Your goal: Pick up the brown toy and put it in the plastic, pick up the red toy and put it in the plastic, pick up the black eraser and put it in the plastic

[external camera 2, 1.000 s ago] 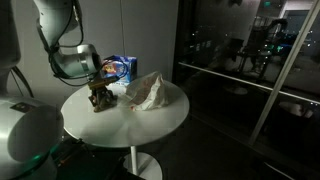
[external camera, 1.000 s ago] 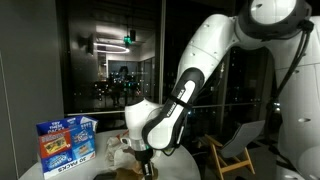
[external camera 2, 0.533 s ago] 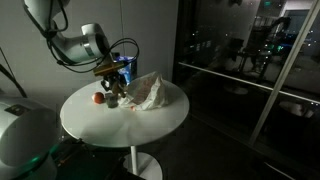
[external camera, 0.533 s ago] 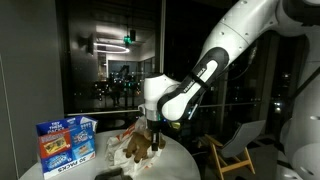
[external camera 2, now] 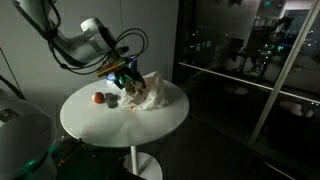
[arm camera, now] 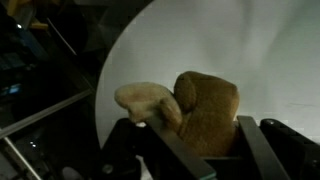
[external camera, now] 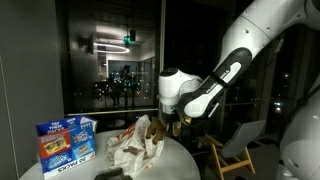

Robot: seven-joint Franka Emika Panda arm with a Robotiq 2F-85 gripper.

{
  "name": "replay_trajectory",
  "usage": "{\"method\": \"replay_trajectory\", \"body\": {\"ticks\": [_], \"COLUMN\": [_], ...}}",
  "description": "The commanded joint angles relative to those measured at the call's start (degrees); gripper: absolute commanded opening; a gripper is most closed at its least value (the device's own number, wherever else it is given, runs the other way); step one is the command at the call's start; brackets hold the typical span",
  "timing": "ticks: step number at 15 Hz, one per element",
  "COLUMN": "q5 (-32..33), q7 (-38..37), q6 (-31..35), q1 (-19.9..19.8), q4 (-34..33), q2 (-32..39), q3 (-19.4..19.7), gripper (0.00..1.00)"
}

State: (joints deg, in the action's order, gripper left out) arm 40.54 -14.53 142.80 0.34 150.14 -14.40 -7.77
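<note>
My gripper moves toward the blue printed box next and lowers over the middle of the crumpled bag to release the toy, since it hangs at the bag's edge.
My gripper is shut on the brown toy, a plush figure with a paler limb sticking out to the left. In an exterior view the gripper holds the toy in the air at the near edge of the crumpled white plastic bag. The red toy lies on the round white table, with a small dark object beside it that may be the black eraser. In an exterior view the gripper hangs just beside the bag.
A blue printed box stands on the table behind the bag. A folding chair stands beyond the table. Dark glass walls surround the scene. The table's edge shows to the left of the toy in the wrist view.
The gripper closed on the brown toy at the table, lifted it and carried it sideways to the plastic bag. The red toy stayed on the table.
</note>
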Motion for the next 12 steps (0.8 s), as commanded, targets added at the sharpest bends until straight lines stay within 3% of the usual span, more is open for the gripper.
{"method": "replay_trajectory", "body": {"ticks": [1,6,8,12], "q5": [12.6,25.6,26.4,25.0], "q7": [-15.5,-31.4,-32.6,-28.7], "q6": [-4.9,-20.2,-23.3,-22.4], "q1": [-2.8,2.2,4.8,7.8], "q4": [0.7,-2.2,-3.4,-9.3], "q2": [-1.0,6.7,9.6,16.7], "q3": [-4.0,-8.0,-7.8,-6.5], "gripper": [0.00,0.00,0.00,0.00]}}
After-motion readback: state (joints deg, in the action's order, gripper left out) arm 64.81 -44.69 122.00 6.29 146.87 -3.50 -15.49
